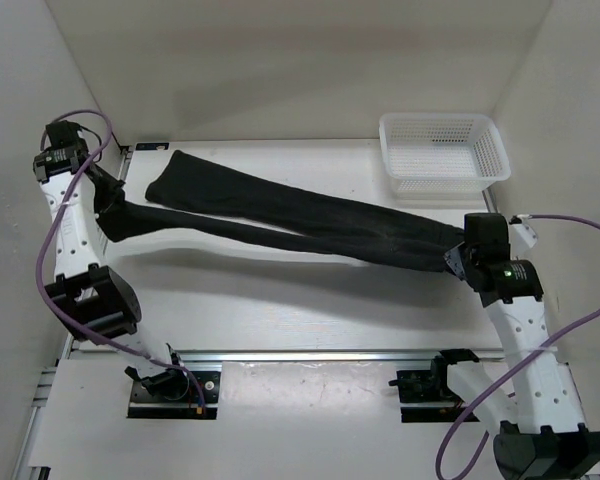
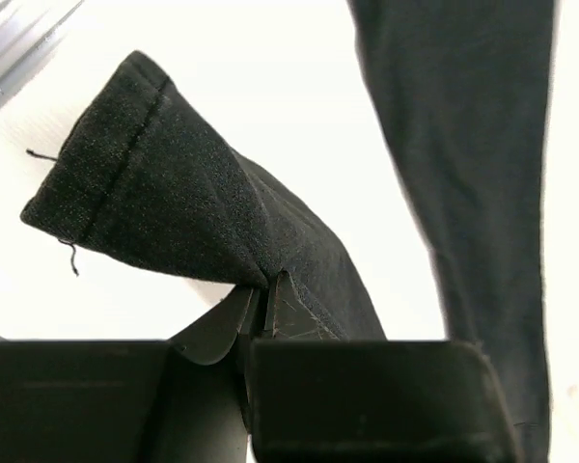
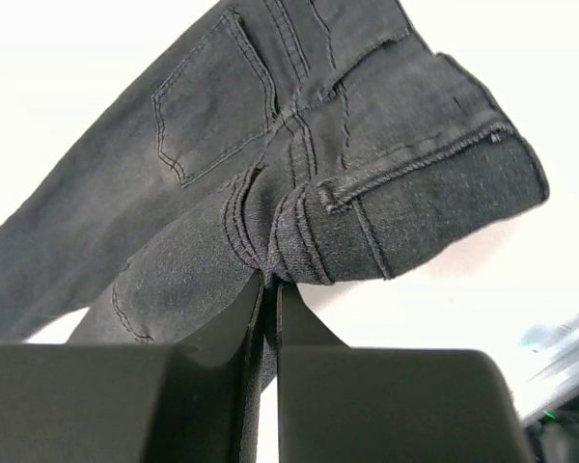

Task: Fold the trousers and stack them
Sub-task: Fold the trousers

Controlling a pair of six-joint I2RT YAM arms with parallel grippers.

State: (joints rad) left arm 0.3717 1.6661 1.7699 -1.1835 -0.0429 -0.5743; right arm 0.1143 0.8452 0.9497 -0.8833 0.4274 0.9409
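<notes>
The near leg's hem goes outward and down onto the far leg's loose end [image 1: 178, 178] next in my left gripper, since the legs lie spread apart.
The black trousers [image 1: 300, 220] lie stretched across the table from left to right, the two legs spread apart at the left. My left gripper [image 1: 108, 208] is shut on the hem end of the near leg [image 2: 174, 203], the cuff bunched in front of the jaws. My right gripper [image 1: 458, 258] is shut on the waist end [image 3: 328, 174], where the back pocket, seams and waistband show. The far leg [image 2: 463, 174] runs free past the left gripper to the back left.
A white mesh basket [image 1: 442, 152] stands at the back right, close to the right gripper. White walls close in the left, back and right. A metal rail [image 1: 310, 355] runs along the table's near edge, with both arm bases just in front of it.
</notes>
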